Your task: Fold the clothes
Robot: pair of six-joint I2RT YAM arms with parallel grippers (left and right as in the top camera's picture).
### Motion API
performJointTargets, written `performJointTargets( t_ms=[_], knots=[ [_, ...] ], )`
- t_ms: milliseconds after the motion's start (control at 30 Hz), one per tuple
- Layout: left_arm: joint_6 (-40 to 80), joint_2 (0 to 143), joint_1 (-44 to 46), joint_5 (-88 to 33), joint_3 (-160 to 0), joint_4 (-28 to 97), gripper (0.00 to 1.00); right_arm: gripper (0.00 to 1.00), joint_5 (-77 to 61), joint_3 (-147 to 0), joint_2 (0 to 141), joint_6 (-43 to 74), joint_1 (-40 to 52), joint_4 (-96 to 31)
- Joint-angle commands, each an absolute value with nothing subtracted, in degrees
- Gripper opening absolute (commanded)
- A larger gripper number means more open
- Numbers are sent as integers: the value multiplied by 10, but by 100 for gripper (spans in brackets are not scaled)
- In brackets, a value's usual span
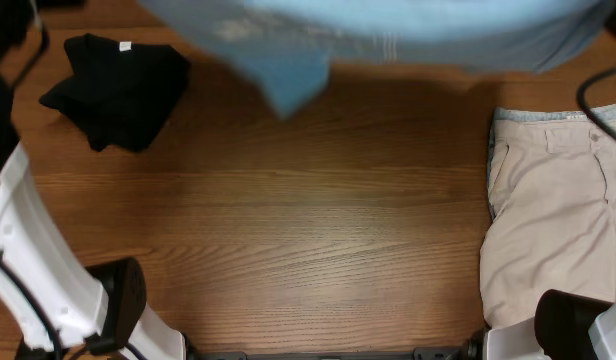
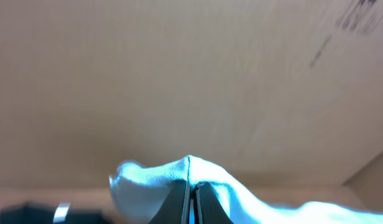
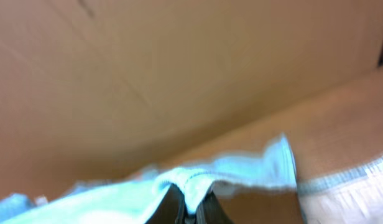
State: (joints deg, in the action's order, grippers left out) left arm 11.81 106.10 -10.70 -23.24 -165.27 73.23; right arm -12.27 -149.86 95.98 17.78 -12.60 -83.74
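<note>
I should next move my right gripper down and back, tilt it toward the table, then release the T-shirt's bunched edge beside the beige shorts.
The light blue T-shirt hangs blurred across the top of the overhead view, lifted off the table, with one part drooping lower. In the left wrist view my left gripper is shut on a fold of the T-shirt. My right gripper is likewise shut on the T-shirt's bunched edge. A black garment lies crumpled at the back left of the table. Beige shorts lie spread at the right edge. Neither gripper shows in the overhead view.
A brown cardboard wall fills the background of both wrist views. The left arm's white link and the dark arm bases stand along the wooden table's front edge. A black cable hangs over the shorts.
</note>
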Motion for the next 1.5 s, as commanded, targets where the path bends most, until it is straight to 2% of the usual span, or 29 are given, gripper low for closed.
performJointTargets(
  t_ms=[0, 100, 233, 467, 633, 833, 1200, 1467],
  knots=[
    [71, 1095, -106, -185, -1633, 801, 4, 4, -126, -1473, 999, 146, -123, -891],
    [56, 1123, -104, -187, -1616, 896, 4, 4, -125, -1428, 1024, 114, -112, -967],
    [20, 1161, -99, -185, -1593, 968, 4, 4, -130, -1314, 1031, 100, -90, -970],
    [12, 1169, -66, -122, -1420, 968, 4, 4, -125, -1053, 1031, 100, -77, -933],
    [13, 1167, -49, -82, -1264, 968, 4, 4, -125, -926, 1031, 88, -77, -909],
    [117, 1165, -62, 84, -1138, 968, 4, 4, -41, -841, 1031, 111, -77, -926],
    [141, 1164, -132, 72, -986, 967, 4, 4, -28, -778, 1031, 137, -74, -913],
    [170, 1164, -178, 90, -850, 897, 4, 4, 34, -710, 1031, 185, -75, -862]
  ],
)
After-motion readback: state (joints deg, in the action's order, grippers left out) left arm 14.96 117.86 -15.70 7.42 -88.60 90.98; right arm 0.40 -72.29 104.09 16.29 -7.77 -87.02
